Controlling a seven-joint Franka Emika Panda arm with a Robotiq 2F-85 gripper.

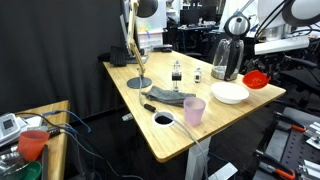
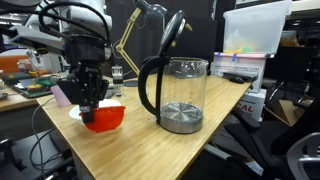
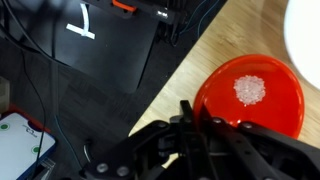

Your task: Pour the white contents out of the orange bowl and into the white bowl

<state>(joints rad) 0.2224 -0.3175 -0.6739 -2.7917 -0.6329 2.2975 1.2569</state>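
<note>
The table's corner has bare wood below. My gripper should next move down and away from the white bowl [image 1: 230, 93] to that corner and let go of the orange bowl's near rim there.
The orange bowl [image 3: 255, 105] holds a small heap of white grains [image 3: 250, 89] in its middle. In both exterior views it is low over the table's corner [image 1: 257, 79] [image 2: 103, 118]; I cannot tell whether it rests on the wood. My gripper [image 3: 195, 112] is shut on the bowl's near rim, one finger inside and one outside. It also shows from outside [image 1: 251, 66] [image 2: 91, 98]. The white bowl [image 1: 230, 93] stands right beside the orange bowl. Its rim shows at the wrist view's top right [image 3: 306, 30] and behind the gripper [image 2: 76, 112].
A glass kettle [image 1: 226, 58] [image 2: 175, 95] stands close behind the bowls. A translucent pink cup [image 1: 194, 110], a dark cloth [image 1: 168, 96], two small bottles [image 1: 177, 72] and a desk lamp [image 1: 135, 50] are on the wooden table [image 1: 170, 140]. The table edge and floor lie below the gripper [image 3: 90, 60].
</note>
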